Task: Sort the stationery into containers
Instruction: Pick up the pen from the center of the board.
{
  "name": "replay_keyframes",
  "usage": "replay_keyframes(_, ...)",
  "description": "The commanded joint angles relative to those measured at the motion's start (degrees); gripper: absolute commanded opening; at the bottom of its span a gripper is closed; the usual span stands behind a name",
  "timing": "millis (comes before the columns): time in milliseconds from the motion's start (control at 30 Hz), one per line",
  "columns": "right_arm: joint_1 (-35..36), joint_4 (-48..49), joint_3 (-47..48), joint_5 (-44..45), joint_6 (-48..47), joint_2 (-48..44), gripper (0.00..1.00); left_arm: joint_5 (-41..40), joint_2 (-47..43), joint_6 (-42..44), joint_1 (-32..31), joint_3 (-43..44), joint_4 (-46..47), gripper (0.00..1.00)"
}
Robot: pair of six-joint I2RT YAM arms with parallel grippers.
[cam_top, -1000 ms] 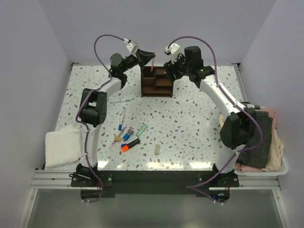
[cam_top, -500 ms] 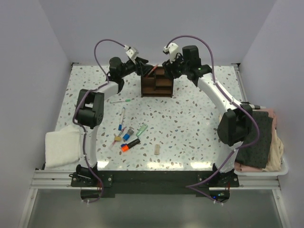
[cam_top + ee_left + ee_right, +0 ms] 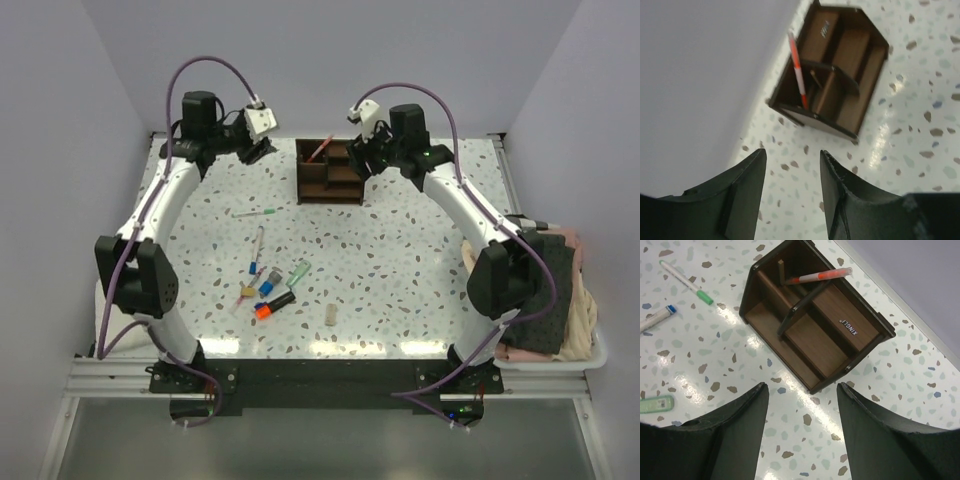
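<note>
My left gripper moves its open fingers back and down onto the green end of the green-tipped pen (image 3: 255, 213) by the box next.
The dark brown organizer box (image 3: 330, 172) stands at the back middle of the table, also in the left wrist view (image 3: 840, 75) and the right wrist view (image 3: 815, 320). A red-and-white pen (image 3: 320, 150) (image 3: 797, 70) (image 3: 817, 276) leans in its back left compartment. My left gripper (image 3: 256, 151) (image 3: 792, 152) is open and empty, left of the box. My right gripper (image 3: 362, 160) (image 3: 802, 385) is open and empty, above the box's right front corner. Loose on the table are a green-tipped pen (image 3: 255, 213) (image 3: 687, 283), a blue-capped pen (image 3: 258, 245), an orange-and-black marker (image 3: 272, 305), a green marker (image 3: 298, 272) and a tan block (image 3: 331, 314).
A white folded cloth (image 3: 130, 305) lies at the front left edge. A pile of dark and pink cloths (image 3: 550, 295) sits in a tray off the table's right side. Grey walls close the back and both sides.
My left gripper has drawn back to the left, away from the box, and the red-and-white pen now stands in the box. My right gripper has barely moved.
</note>
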Motion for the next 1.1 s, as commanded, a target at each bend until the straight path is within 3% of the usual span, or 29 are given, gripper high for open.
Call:
replay_keyframes(0,-0.21,0.31,-1.94,-2.32,0.4,-4.59,0.61,-8.13,9.91,13.86,-1.28,5.56,-28.92,0.5)
replay_keyframes(100,-0.21,-0.04,-2.82,-2.41,-0.04,-5.12,0.61,-13.06,12.56,14.83,-2.51,5.31,-29.03,0.52)
replay_keyframes(133,-0.29,-0.13,-3.0,-2.58,-0.22,-5.12,0.61,-14.82,13.17,14.4,-2.78,3.48,-27.63,0.64)
replay_keyframes(167,-0.29,-0.22,-3.18,-2.58,-0.48,-5.21,0.61,-16.23,13.61,14.39,-3.04,2.85,-26.57,0.64)
replay_keyframes(600,-0.29,0.31,-7.48,-2.67,-0.74,-6.79,0.61,-25.91,21.79,13.34,-4.1,4.51,-21.9,0.56)
replay_keyframes(867,-0.29,-0.04,-6.96,-2.32,-1.18,-6.26,0.61,-26.27,26.09,13.69,-4.01,6.53,-21.02,0.52)
replay_keyframes(1067,-0.29,-0.31,-6.78,-1.97,-1.36,-5.82,0.61,-25.39,30.13,16.05,-3.66,10.31,-25.84,0.45)
